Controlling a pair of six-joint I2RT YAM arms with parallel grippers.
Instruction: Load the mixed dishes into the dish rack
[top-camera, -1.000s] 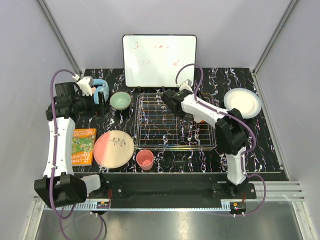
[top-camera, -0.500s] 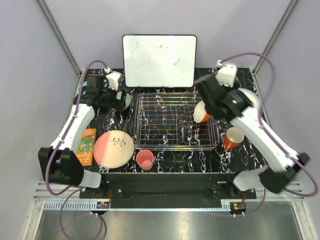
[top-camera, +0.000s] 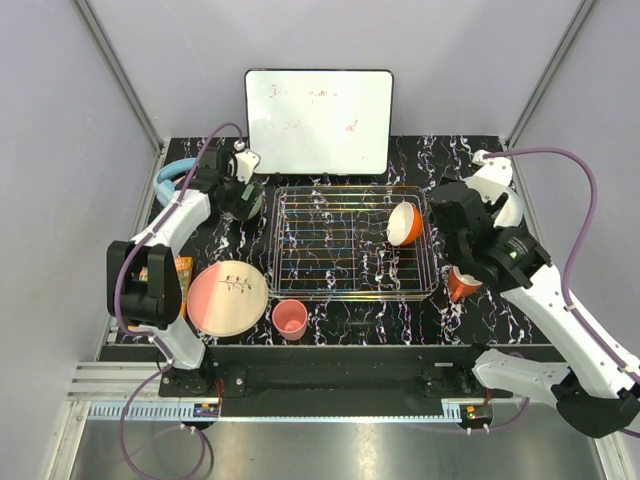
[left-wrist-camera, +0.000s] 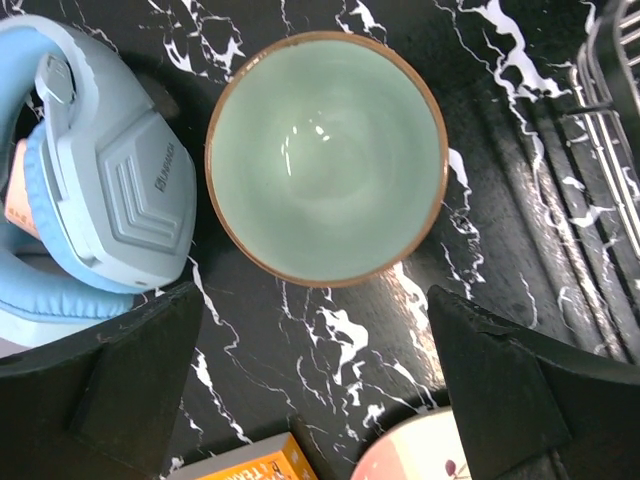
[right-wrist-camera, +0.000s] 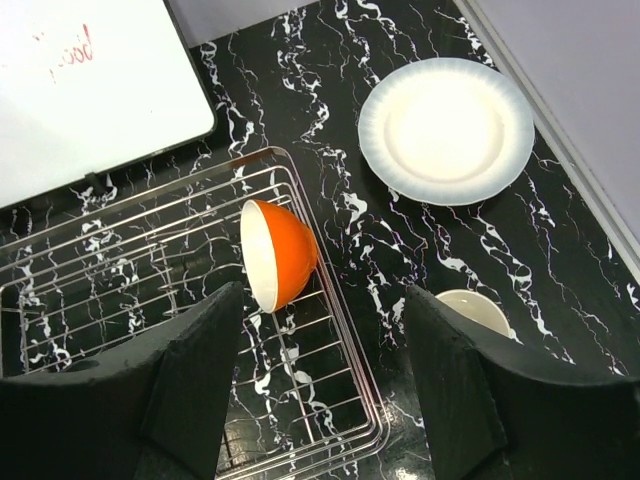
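Observation:
The mint-green bowl's rack-side rim (top-camera: 259, 208) is below my left gripper, so I will move that gripper down toward the dish rack (top-camera: 352, 294) and place its fingers on both sides of that rim, clear of the headphones.
The dish rack (top-camera: 352, 294) is a silver wire basket in mid-table. An orange bowl with white inside (right-wrist-camera: 285, 252) lies on its side at the rack's right end (right-wrist-camera: 362, 372). My right gripper (right-wrist-camera: 320, 390) hangs open above that corner, holding nothing, and shows in the top view as the right gripper (top-camera: 457, 225). The white plate (right-wrist-camera: 445, 130) and orange mug (right-wrist-camera: 475, 310) sit right of the rack. My left gripper (left-wrist-camera: 315, 390) is open over the table just short of the mint-green bowl (left-wrist-camera: 326, 155). The pink plate (top-camera: 228, 297) and pink cup (top-camera: 290, 318) rest near the front.
Light-blue headphones (left-wrist-camera: 100, 200) lie right beside the mint-green bowl. An orange book (left-wrist-camera: 250, 465) lies near the pink plate's rim (left-wrist-camera: 410, 460). A whiteboard (top-camera: 318, 120) stands behind the rack. The grey enclosure walls close in both sides.
My right gripper has opened wider and drawn back to the right, leaving the orange bowl in the rack. The left gripper has shifted right from the headphones to the mint-green bowl.

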